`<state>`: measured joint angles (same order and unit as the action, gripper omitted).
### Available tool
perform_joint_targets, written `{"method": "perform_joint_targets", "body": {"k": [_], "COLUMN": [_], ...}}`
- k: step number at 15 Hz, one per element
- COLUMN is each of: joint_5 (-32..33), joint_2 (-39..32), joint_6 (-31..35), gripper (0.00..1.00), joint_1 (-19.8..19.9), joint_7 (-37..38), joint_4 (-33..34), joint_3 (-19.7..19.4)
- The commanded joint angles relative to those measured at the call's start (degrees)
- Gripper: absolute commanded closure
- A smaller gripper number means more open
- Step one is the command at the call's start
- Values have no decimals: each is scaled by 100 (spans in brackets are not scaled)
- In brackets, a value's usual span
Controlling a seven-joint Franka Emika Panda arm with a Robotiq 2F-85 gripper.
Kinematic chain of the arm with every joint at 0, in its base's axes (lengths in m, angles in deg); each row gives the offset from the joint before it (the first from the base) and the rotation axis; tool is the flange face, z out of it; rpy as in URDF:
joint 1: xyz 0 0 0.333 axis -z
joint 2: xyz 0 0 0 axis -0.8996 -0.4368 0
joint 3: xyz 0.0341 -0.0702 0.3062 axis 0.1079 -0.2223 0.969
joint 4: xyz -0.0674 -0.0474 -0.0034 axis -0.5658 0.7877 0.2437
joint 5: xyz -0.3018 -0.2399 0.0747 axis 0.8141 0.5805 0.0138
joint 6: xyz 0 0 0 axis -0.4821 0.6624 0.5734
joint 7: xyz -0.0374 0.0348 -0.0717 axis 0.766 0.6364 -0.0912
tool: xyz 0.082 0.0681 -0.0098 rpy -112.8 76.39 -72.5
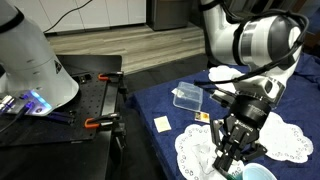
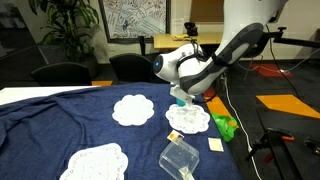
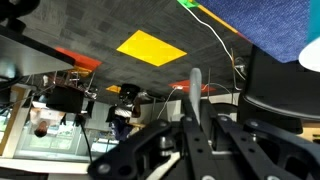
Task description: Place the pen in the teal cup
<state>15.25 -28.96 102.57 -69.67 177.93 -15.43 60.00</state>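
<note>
I should next swing my gripper to the right in the wrist view, over the teal cup's opening (image 3: 312, 53), to release the pen (image 3: 195, 88), because the cup is on that side.
My gripper (image 1: 231, 152) hangs low over a white lace doily (image 1: 198, 150), fingers pointing more sideways than down. In the wrist view, which looks upside down, the fingers (image 3: 196, 128) are shut on the pen (image 3: 195, 88), a thin straight stick that pokes out between them. The teal cup (image 1: 258, 174) stands on the doily just beside the gripper, at the frame's bottom edge. It also shows under the gripper in an exterior view (image 2: 180, 99) and as a pale teal patch at the edge of the wrist view (image 3: 311, 50). The pen is not clear in either exterior view.
A clear plastic box (image 1: 187, 97) (image 2: 179, 158) lies on the blue cloth (image 2: 60, 120). Small cards (image 1: 162, 123) (image 2: 214, 145) lie near it. More doilies (image 2: 132, 108) (image 2: 97, 160) (image 1: 288, 138) are spread around. A green object (image 2: 226, 126) sits at the table edge. A black bench with clamps (image 1: 95, 95) stands beside the table.
</note>
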Motion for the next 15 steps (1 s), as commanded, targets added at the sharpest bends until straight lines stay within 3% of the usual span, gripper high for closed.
{"method": "perform_joint_targets", "body": {"k": [1, 9, 15], "joint_5": [542, 2122, 2778], "joint_2": [-264, -383, -452], "joint_6": [-41, -257, -300], "gripper": [97, 97, 97], "joint_1": [176, 304, 419], "joint_7": [155, 768, 898], "joint_4": [201, 492, 781], "joint_3": [2, 75, 374]}}
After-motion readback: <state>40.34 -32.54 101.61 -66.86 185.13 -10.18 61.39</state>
